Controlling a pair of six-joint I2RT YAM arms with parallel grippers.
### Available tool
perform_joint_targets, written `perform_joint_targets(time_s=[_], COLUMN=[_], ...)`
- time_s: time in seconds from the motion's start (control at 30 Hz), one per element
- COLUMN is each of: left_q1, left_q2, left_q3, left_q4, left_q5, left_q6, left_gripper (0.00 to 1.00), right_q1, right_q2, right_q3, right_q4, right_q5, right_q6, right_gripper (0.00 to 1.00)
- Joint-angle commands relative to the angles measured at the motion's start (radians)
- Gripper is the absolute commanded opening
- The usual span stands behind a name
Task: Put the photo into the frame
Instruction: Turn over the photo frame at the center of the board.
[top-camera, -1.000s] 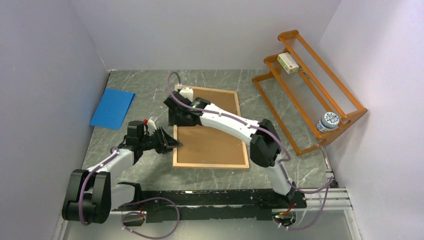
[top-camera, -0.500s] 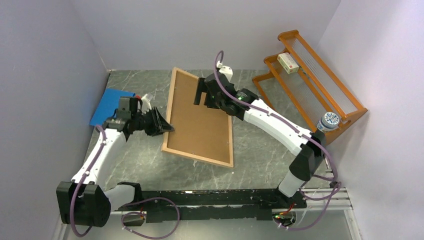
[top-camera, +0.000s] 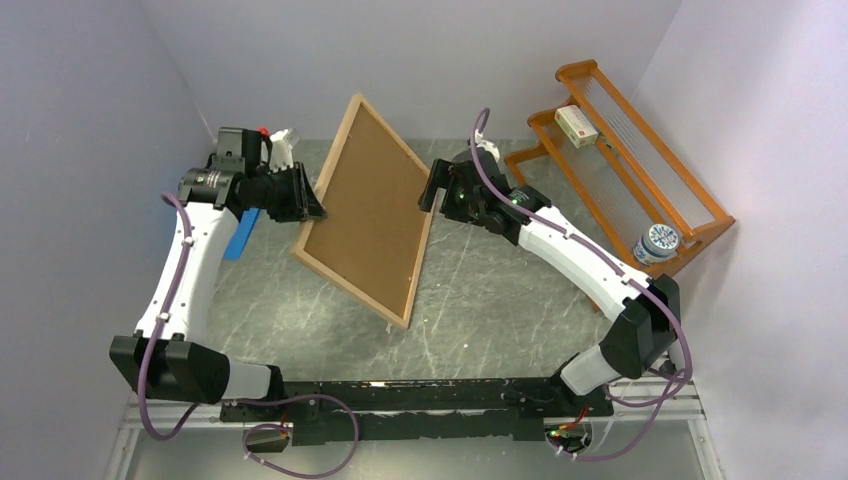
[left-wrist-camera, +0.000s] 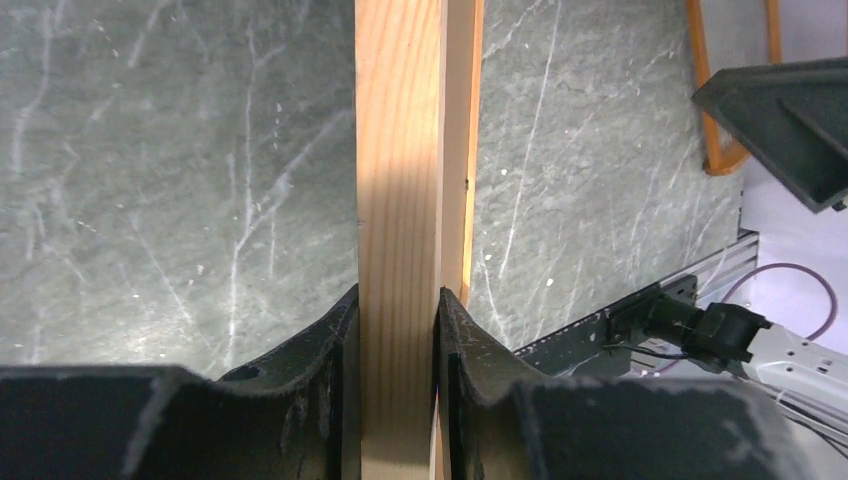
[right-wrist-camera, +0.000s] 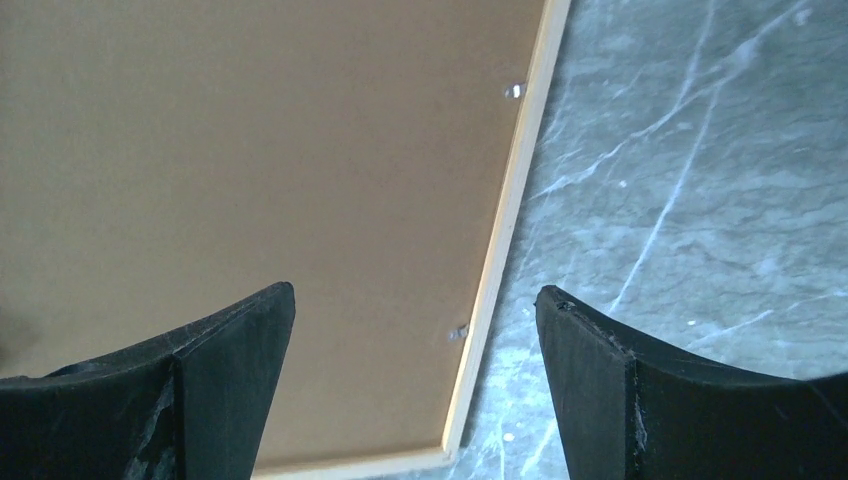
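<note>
The frame still leans, so the robot's left gripper will next swing the frame's pinched border to the right in the top view, over the frame's opposite border (top-camera: 421, 252), and release it upright.
The frame (top-camera: 349, 289) is lifted off the table and steeply tilted, with its brown backing panel (top-camera: 372, 215) towards the camera. My left gripper (top-camera: 314, 208) is shut on the frame's left border, and the wooden edge (left-wrist-camera: 398, 180) is pinched between both fingers (left-wrist-camera: 340, 340). My right gripper (top-camera: 432, 188) stands open beside the frame's upper right edge and holds nothing. In the right wrist view the pale border (right-wrist-camera: 505, 215) and backing (right-wrist-camera: 250, 180) lie below the wide-apart fingers (right-wrist-camera: 230, 350). The photo is out of view.
A blue sheet (top-camera: 243, 232) lies at the left, mostly hidden behind my left arm. An orange slatted rack (top-camera: 620, 180) stands at the right with a small box (top-camera: 576, 126) and a tin (top-camera: 656, 243) on it. Walls close in on three sides.
My left arm has raised the frame's left edge up and back, and the frame has gone from flat to steeply tilted. My right gripper has opened and drawn away to the right.
</note>
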Motion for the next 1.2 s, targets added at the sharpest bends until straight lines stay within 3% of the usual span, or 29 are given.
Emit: perform_joint_targets(time_s=[0.0, 0.47, 0.77, 1.17], left_q1=[0.007, 0.004, -0.04, -0.178], left_q2=[0.014, 0.05, -0.043, -0.075], left_q3=[0.134, 0.325, 0.198, 0.139], left_q4=[-0.032, 0.045, 0.236, 0.212], left_q5=[-0.065, -0.254, -0.196, -0.259], left_q6=[0.074, 0.221, 0.361, 0.468], left_gripper=[0.02, 0.03, 0.03, 0.02], right_q1=[0.009, -0.002, -0.013, -0.037], right_q2=[-0.029, -0.036, -0.035, 0.074], right_q3=[0.016, -0.038, -0.042, 0.077], right_q4=[0.043, 0.103, 0.112, 0.291], right_q5=[-0.076, -0.187, -0.213, -0.399], right_q6=[-0.026, 0.014, 0.058, 0.313], right_gripper=[0.93, 0.94, 0.94, 0.89])
